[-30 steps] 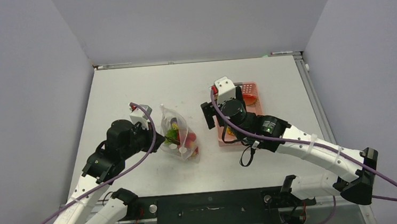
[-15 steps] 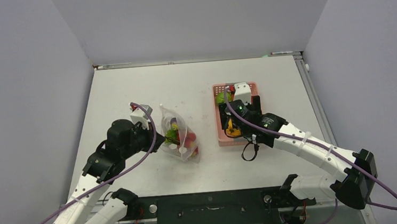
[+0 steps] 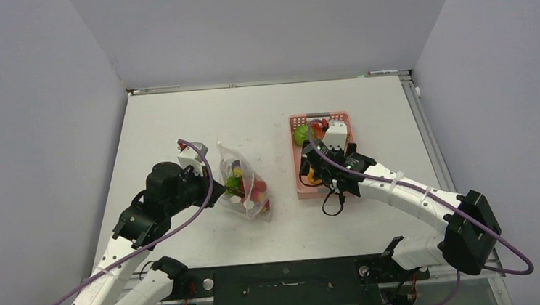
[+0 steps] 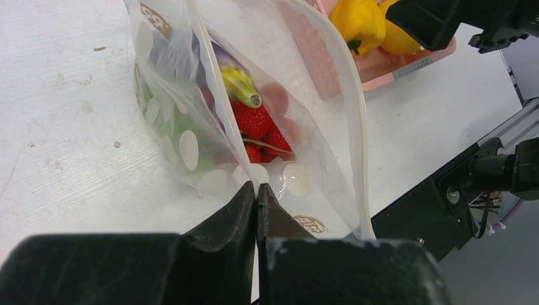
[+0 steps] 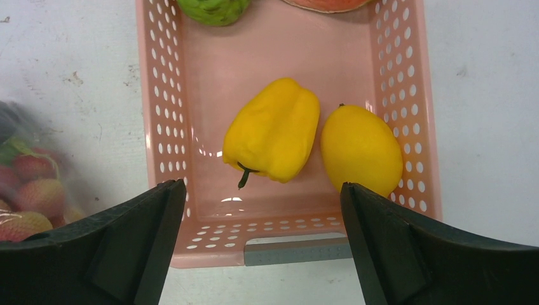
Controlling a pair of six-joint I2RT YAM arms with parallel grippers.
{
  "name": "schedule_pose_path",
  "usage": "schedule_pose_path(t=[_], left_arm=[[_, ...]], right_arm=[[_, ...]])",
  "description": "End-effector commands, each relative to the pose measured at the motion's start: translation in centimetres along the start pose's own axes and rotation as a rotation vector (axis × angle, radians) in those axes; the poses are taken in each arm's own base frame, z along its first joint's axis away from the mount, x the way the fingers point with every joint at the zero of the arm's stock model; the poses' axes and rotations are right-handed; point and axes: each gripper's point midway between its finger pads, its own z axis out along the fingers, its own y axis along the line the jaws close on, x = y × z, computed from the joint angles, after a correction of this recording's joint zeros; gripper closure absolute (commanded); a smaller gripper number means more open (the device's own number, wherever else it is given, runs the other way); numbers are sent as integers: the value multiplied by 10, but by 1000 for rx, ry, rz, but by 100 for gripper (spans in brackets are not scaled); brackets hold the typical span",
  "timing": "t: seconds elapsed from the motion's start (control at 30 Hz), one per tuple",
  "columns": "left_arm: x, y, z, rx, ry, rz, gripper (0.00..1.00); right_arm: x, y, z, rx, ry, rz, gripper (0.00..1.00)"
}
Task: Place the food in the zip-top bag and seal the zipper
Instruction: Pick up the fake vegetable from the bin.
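Note:
My right gripper moves down into the pink basket (image 5: 165, 127) around the yellow pepper's body (image 5: 273, 132) and closes next, because the pepper lies below the gap between its two open fingers.
The clear zip-top bag (image 3: 244, 187) lies left of centre, its mouth held open. My left gripper (image 4: 257, 190) is shut on the bag's left edge (image 4: 210, 76). Inside show red strawberries (image 4: 257, 124), a purple eggplant (image 4: 175, 54) and green pieces. The pale zipper strip (image 4: 356, 121) runs along the mouth. My right gripper (image 5: 262, 190) is open over the near end of the pink basket (image 5: 165, 127), above a yellow pepper (image 5: 273, 130) and a lemon (image 5: 361, 149). A green round fruit (image 5: 213, 9) and a red piece (image 5: 324, 4) lie at the basket's far end.
The pink basket (image 3: 302, 186) stands right of the bag. The bag's edge with strawberries (image 5: 25, 184) shows left of it in the right wrist view. The table's black front rail (image 4: 470, 190) is close in front of the bag.
My right gripper has shifted a little over the basket and dropped towards its near end. The left gripper and the bag have not moved.

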Motion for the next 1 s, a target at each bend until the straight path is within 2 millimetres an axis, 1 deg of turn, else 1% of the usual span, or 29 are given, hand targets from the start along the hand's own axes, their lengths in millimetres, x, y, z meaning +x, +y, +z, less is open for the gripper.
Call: schedule_pose_path(t=[0.0,0.17,0.3,0.47,0.6,0.83,0.97], left_arm=[[-13,-7,-1,35,-44,11,100],[-13,-8,-2,39,-48,12,100],[-13,-8,-1,39,-47,12,100],[-13,-8,-2,38,-46,12,100],[-13,-7,-2,36,-49,11,100],[-13,-7,-2,34,-48,11,100],[-12,-7,-2,33,-46,11,100]], right_arm=[[-3,3,12,28,-11,144,4],[4,3,27,49,22,203,3],[10,-3,40,94,65,225,3],[22,-1,54,95,114,238,3],[24,-4,59,103,129,255,4],[28,-1,67,77,149,290,7],[31,-1,70,80,157,297,11]])
